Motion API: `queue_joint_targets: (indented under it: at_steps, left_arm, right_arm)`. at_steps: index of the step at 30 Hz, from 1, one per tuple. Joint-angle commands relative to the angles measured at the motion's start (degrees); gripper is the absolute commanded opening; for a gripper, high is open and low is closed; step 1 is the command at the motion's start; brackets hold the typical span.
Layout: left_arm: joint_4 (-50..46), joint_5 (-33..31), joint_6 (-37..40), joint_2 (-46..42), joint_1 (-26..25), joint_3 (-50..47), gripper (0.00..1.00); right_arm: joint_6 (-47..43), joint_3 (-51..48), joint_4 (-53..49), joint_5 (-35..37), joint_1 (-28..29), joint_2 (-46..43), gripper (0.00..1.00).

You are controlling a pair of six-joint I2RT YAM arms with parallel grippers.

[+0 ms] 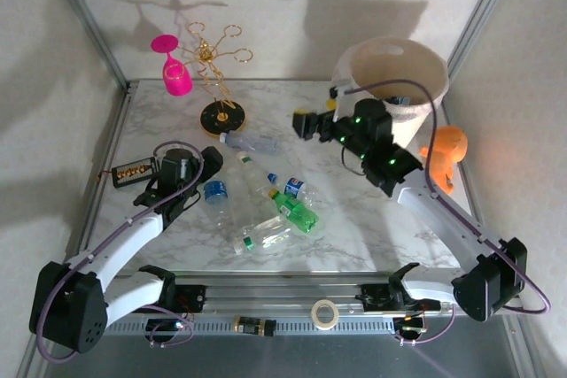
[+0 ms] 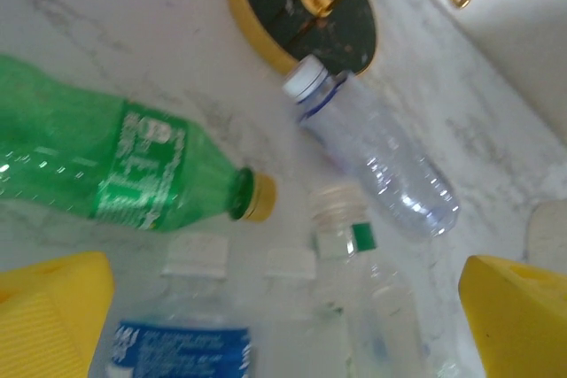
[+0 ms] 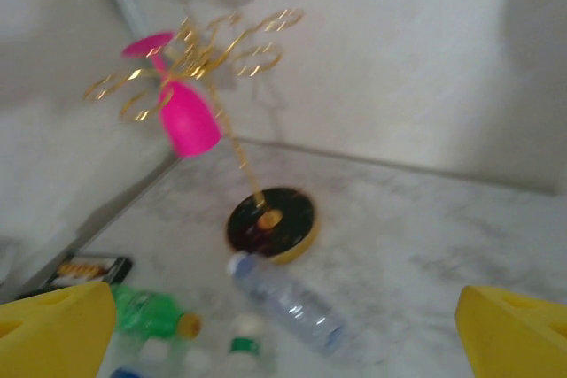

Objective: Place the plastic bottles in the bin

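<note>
The blue-labelled bottle lies nearer my base than the open fingers. My left gripper will next move back and down onto the clear lower body of the blue-labelled bottle [image 1: 221, 212].
Several plastic bottles lie on the marble table: a clear one [image 1: 248, 141] by the stand, a blue-labelled one [image 1: 215, 192], a green one [image 1: 297, 212] and more around them. My left gripper [image 1: 205, 173] hovers open over the blue-labelled bottle [image 2: 177, 338] and a clear bottle with a green band [image 2: 359, 298]; the green bottle [image 2: 97, 161] lies just beyond. My right gripper [image 1: 316, 111] hangs open and empty in the air left of the cream bin [image 1: 390, 77], facing the clear bottle [image 3: 288, 298]. Both grippers' yellow fingers [image 3: 53, 329] stand wide apart.
A gold hanger stand on a black base [image 1: 221, 115] holds a pink wine glass [image 1: 174, 73] at the back left. A small black studded box [image 1: 133, 171] lies at the left edge. An orange figure [image 1: 447, 152] stands right of the bin. A tape roll [image 1: 325, 313] rests on the front rail.
</note>
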Motion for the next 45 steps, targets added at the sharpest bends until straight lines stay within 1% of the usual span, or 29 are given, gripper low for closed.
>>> queue_joint_targets:
  at_steps: [1,4,7,10,15,22,33,36,41,45]
  left_arm:
    - [-7.5,0.9,1.1,-3.0,-1.2,-1.2,1.00]
    - [-9.8,0.2,-0.6,-4.9,-3.3,-3.4,1.00]
    - [-11.1,-1.3,-2.8,-6.3,-5.2,-6.1,1.00]
    - [-11.3,-2.0,-5.1,-7.2,-7.1,-9.0,0.99]
    - [-10.6,-2.9,-7.4,-6.9,-10.5,-11.5,0.98]
    - [-8.7,-4.1,-7.6,-4.0,-12.1,-12.9,0.94]
    - [-5.3,-5.0,-7.4,-1.2,-12.6,-15.3,0.82]
    - [-4.8,-5.5,-7.3,-1.3,-12.5,-15.8,0.77]
    - [-4.0,-5.6,-6.6,-2.0,-12.6,-15.8,0.64]
    - [-3.9,-5.4,-6.3,-2.8,-12.6,-15.8,0.56]
  right_arm:
    - [4.0,-4.6,9.7,-0.2,3.6,-1.4,0.99]
    - [6.6,-9.7,15.1,0.3,6.4,-1.1,0.99]
    - [10.3,-13.9,18.9,-1.3,7.1,-0.5,0.99]
    - [12.4,-17.3,21.5,-1.1,7.4,-0.4,0.99]
    - [12.1,-18.4,20.4,1.8,7.4,-0.8,0.99]
    - [11.7,-18.4,19.8,2.7,7.4,-0.4,0.99]
    - [12.3,-17.2,19.4,1.9,7.4,1.4,0.99]
    - [12.4,-16.9,19.1,1.8,7.4,1.6,0.99]
    - [12.5,-16.8,19.0,1.8,7.4,1.9,0.99]
    - [12.5,-16.7,18.9,1.9,7.4,1.8,0.99]
